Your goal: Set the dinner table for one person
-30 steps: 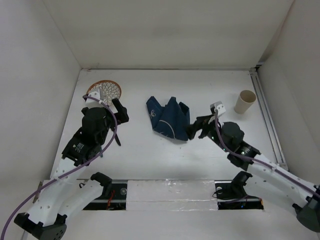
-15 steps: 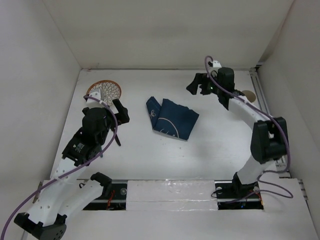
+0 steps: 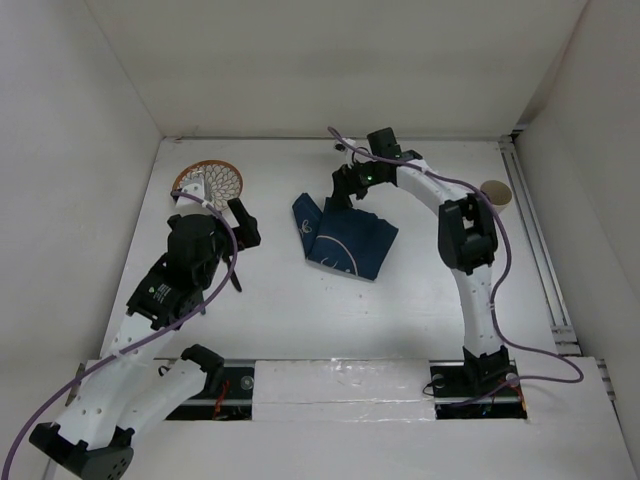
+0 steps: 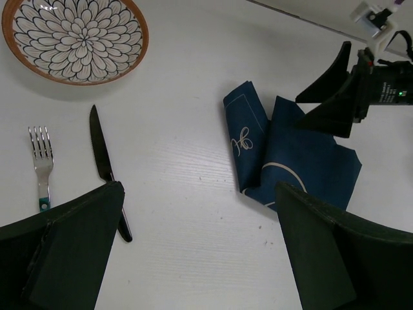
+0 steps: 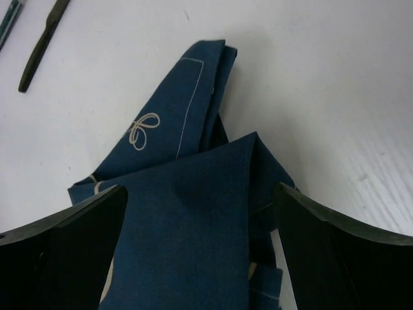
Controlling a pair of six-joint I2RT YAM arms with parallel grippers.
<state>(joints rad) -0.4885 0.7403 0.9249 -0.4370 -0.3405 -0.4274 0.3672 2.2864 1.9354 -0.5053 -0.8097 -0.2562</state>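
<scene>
My right gripper moves down and closes next. The placemat's far fold (image 3: 342,207) (image 5: 249,194) lies just below it and already runs between the gripper's open fingers.
The white dinner table (image 3: 400,300) carries a crumpled navy placemat (image 3: 345,240) with white line drawings at its middle. My right gripper (image 3: 345,190) is open just above the placemat's far edge, with folded cloth (image 5: 193,213) between its jaws but not gripped. It also shows in the left wrist view (image 4: 335,90). My left gripper (image 3: 238,235) is open and empty, left of the placemat (image 4: 290,155). A flower-patterned plate (image 3: 210,182) with an orange rim sits at the back left. A fork (image 4: 42,161) and a knife (image 4: 106,171) lie near it.
A tan cup (image 3: 496,192) stands at the back right, next to the right arm's links. White walls close in the back and both sides. A metal rail (image 3: 535,250) runs along the right edge.
My right arm swung from the placemat's right side to the back of the table, then left over the placemat's far edge. The raised cloth dropped flatter. The left arm has not moved.
</scene>
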